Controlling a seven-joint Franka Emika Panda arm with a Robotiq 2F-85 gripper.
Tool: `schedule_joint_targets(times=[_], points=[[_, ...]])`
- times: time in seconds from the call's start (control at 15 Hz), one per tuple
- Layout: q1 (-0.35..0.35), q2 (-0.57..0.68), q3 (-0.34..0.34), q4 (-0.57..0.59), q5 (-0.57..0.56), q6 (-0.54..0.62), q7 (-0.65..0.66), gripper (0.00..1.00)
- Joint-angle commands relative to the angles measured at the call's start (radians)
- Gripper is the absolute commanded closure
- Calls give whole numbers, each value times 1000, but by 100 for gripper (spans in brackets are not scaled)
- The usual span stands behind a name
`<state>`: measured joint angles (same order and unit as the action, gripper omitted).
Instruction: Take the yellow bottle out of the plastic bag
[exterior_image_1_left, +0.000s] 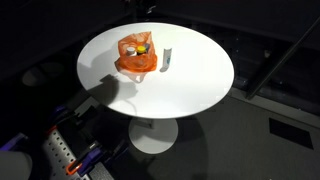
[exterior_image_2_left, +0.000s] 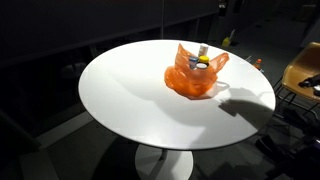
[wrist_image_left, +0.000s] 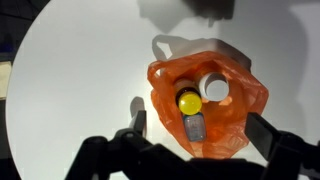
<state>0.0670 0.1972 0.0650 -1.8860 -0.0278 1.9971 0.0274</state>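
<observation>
My gripper moves down around the yellow cap (exterior_image_2_left: 204, 59) (wrist_image_left: 189, 102) next, one finger on each side, and closes, since the bag's opening lies open above the bottle.
An orange plastic bag (wrist_image_left: 225, 120) lies open on the round white table (wrist_image_left: 70, 90). Inside it stands a bottle with a yellow cap (wrist_image_left: 189, 102), seen from above, with a white-capped container (wrist_image_left: 214, 87) and a grey-blue item (wrist_image_left: 195, 128) beside it. My gripper (wrist_image_left: 200, 122) hovers above the bag, open and empty, with one finger on each side of the bag's near end. The bag shows in both exterior views (exterior_image_1_left: 137, 57) (exterior_image_2_left: 194, 75), with the yellow cap at its mouth (exterior_image_2_left: 201, 64). The gripper itself is lost against the dark background there.
The table (exterior_image_1_left: 190, 85) stands on a single pedestal in a dark room. A small white upright thing (exterior_image_1_left: 167, 58) is next to the bag. The robot base (exterior_image_1_left: 60, 150) is beside the table. A chair (exterior_image_2_left: 305, 70) stands at one edge.
</observation>
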Motion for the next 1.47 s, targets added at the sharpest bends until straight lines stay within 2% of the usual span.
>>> schedule_joint_targets(times=[0.0, 0.53, 1.4], points=[[-1, 54, 1, 19, 9, 51, -29, 0], [2, 185, 13, 36, 13, 159, -75, 0], [21, 355, 14, 158, -1, 146, -60, 0]])
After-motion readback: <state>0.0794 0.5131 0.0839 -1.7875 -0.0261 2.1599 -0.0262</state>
